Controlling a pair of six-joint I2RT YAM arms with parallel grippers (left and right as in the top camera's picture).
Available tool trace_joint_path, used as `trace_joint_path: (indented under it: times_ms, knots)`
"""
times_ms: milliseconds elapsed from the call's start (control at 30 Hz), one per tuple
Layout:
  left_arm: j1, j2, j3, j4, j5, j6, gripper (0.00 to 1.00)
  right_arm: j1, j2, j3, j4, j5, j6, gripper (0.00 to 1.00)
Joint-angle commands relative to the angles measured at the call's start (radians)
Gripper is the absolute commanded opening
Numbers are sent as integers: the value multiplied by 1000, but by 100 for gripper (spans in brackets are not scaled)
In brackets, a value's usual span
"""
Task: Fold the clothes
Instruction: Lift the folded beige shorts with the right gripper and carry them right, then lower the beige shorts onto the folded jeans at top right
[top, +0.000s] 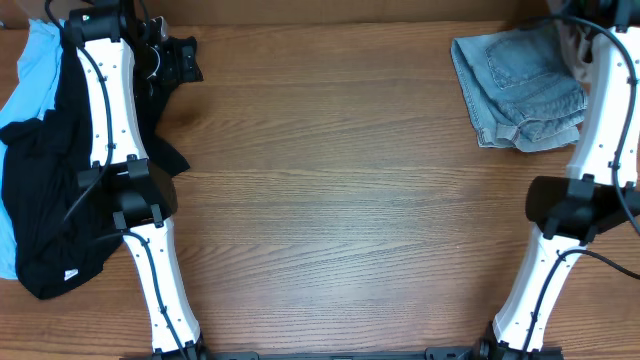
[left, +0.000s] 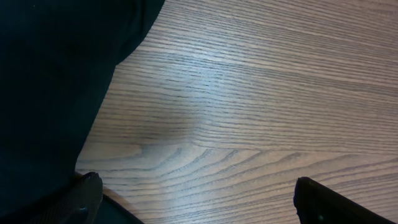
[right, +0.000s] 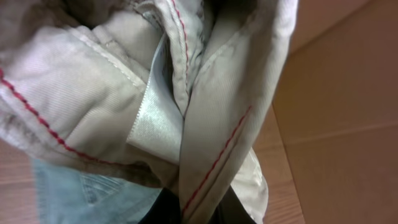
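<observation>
I should next move my right gripper to the left in the overhead view, over the folded denim (top: 526, 72), then open it, as the shorts hang by their far corner.
A black garment (top: 50, 200) lies crumpled at the table's left, over a sky-blue piece (top: 30, 85). My left gripper (top: 170, 58) hovers at the black garment's far right edge. In the left wrist view it (left: 199, 208) is open and empty over bare wood, with the black cloth (left: 50, 93) by its left finger. Folded faded denim (top: 520, 90) lies at the back right. My right gripper (right: 199, 210) is shut on a fold of pale beige shorts (right: 93, 81) with red stitching, above the denim (right: 81, 193). The beige cloth (top: 572, 40) shows at the top right edge of the overhead view.
The wooden table (top: 330, 200) spans the scene. A brown cardboard wall (right: 348, 93) stands behind the right gripper at the table's back edge. Both arm bases sit at the front edge.
</observation>
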Motion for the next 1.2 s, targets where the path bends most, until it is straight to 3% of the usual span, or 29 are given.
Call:
trace_joint_path:
  times_ms: [0, 233, 533, 567, 633, 933, 1167]
  knots:
    - [-1, -29, 14, 4, -4, -14, 100, -13, -16, -58, 48, -19, -46, 4]
    - [-1, -29, 14, 8, -5, -40, 100, -2, -16, -188, 64, -74, -47, 4]
    - [-2, -29, 14, 8, -4, -40, 100, 108, -8, -193, -30, -141, 35, 7]
    - [-2, -29, 14, 8, -4, -40, 100, 122, 0, -193, -46, -150, 61, 18]
    - [-2, -29, 14, 8, -5, -40, 100, 145, 19, -194, -67, -151, 121, 100]
    - [-3, -29, 14, 11, -5, -39, 100, 163, 46, -196, -98, -153, 379, 100]
    - [-3, -29, 14, 12, -5, -40, 100, 104, -44, -196, -60, -200, 398, 100]
